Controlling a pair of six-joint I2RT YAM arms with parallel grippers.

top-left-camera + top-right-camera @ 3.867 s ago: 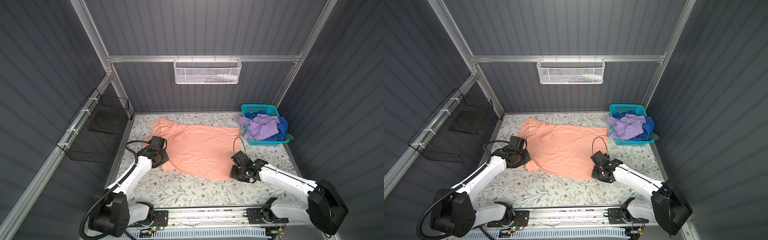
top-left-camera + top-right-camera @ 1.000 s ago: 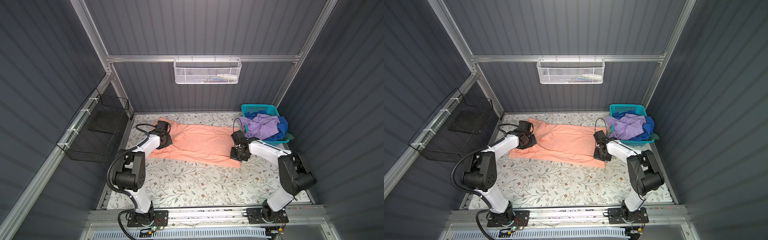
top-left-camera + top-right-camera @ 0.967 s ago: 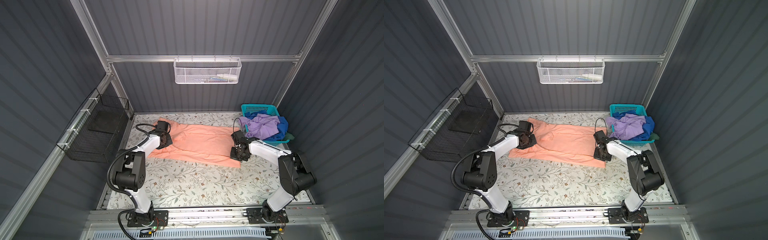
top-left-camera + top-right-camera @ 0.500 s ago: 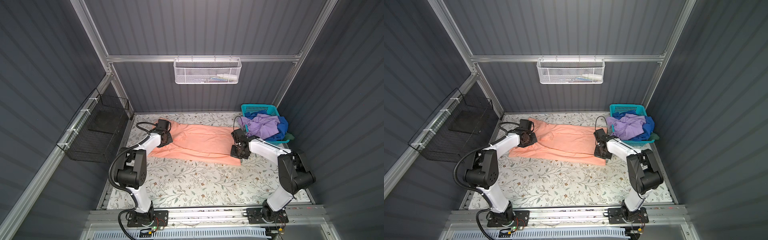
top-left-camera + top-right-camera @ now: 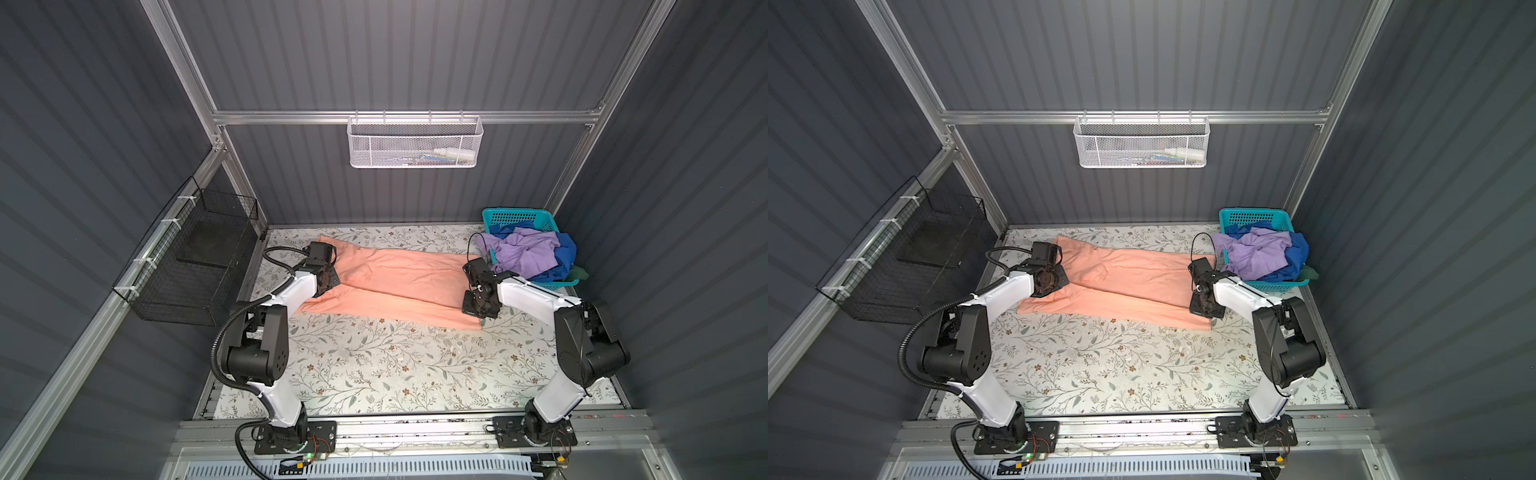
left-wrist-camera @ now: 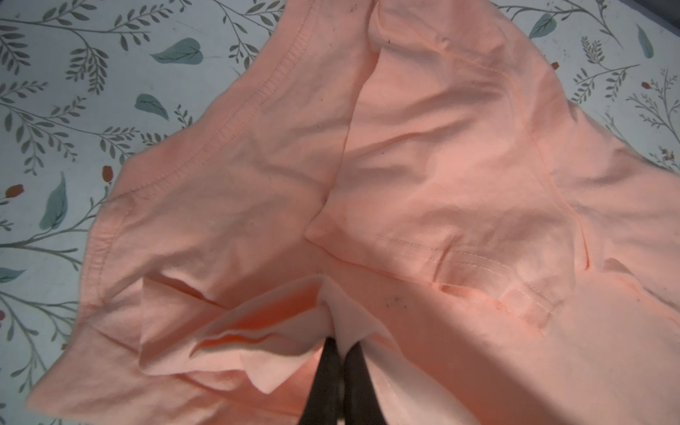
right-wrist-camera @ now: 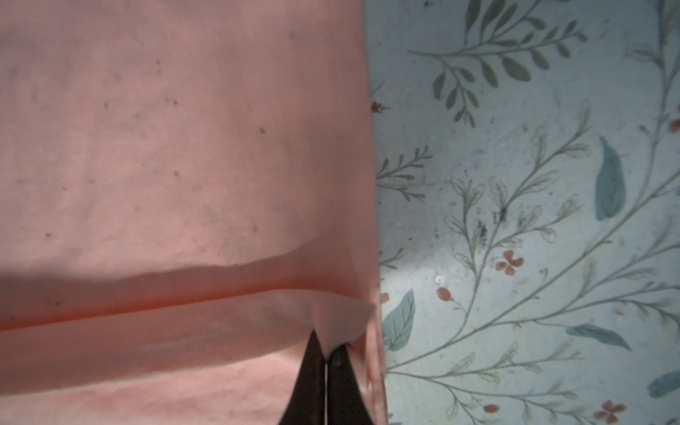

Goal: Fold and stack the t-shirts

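Observation:
The fold is raised above the layer beneath, so my left gripper will next bring the fold down toward the shirt end nearest the black wire basket and let go of it.
A peach-orange t-shirt (image 5: 399,278) (image 5: 1121,282) lies folded over itself into a long band across the back of the table. My left gripper (image 5: 329,283) (image 5: 1054,283) sits at its left end, shut on a bunched fold of the peach cloth (image 6: 340,344). Over at the right end, my right gripper (image 5: 478,305) (image 5: 1202,308) is shut on the corner of the upper layer (image 7: 326,353). A lavender t-shirt (image 5: 523,255), a royal blue one (image 5: 565,253) and a dark green one (image 5: 579,273) are heaped in the basket.
The teal plastic basket (image 5: 515,214) (image 5: 1252,214) stands at the back right corner, close behind my right arm. A black wire basket (image 5: 199,253) hangs on the left wall and a white mesh basket (image 5: 415,143) on the back wall. The floral table cover (image 5: 395,365) stretches in front.
In the oldest frames the shirt already lay doubled over. Within the last second the arms and cloth have barely shifted.

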